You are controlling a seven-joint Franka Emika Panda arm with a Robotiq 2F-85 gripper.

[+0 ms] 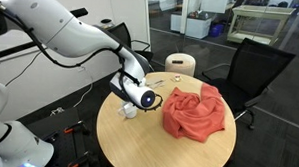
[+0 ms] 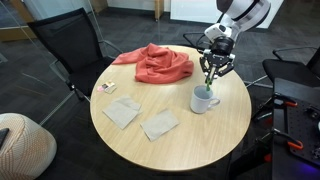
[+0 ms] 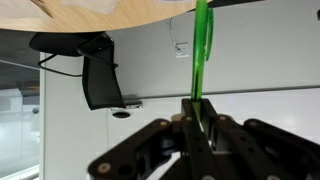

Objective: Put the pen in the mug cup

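Observation:
My gripper should next move down and over the mug's opening (image 2: 203, 90) to let go of the pen inside. That opening is below my gripper, by the lower end of the pen.
My gripper (image 2: 213, 63) hangs tilted well toward its side over the white mug (image 2: 204, 101) near the table's edge. It is shut on the bright-green pen (image 2: 209, 79). The pen stands upright, with its lower end at or just inside the mug's mouth. In the wrist view the pen (image 3: 203, 50) runs straight out from between the shut fingers (image 3: 200, 112). The mug does not show clearly in the wrist view. In an exterior view most of the mug (image 1: 130, 111) shows below the gripper, but the pen is hidden there.
A crumpled red-orange cloth (image 2: 155, 63) lies on the round wooden table (image 2: 170, 150), also seen in an exterior view (image 1: 196, 111). Two flat grey cloths (image 2: 122, 112) (image 2: 160, 124) and a small item (image 2: 106, 87) lie nearby. Black office chairs (image 2: 65, 40) (image 1: 252, 67) stand around the table.

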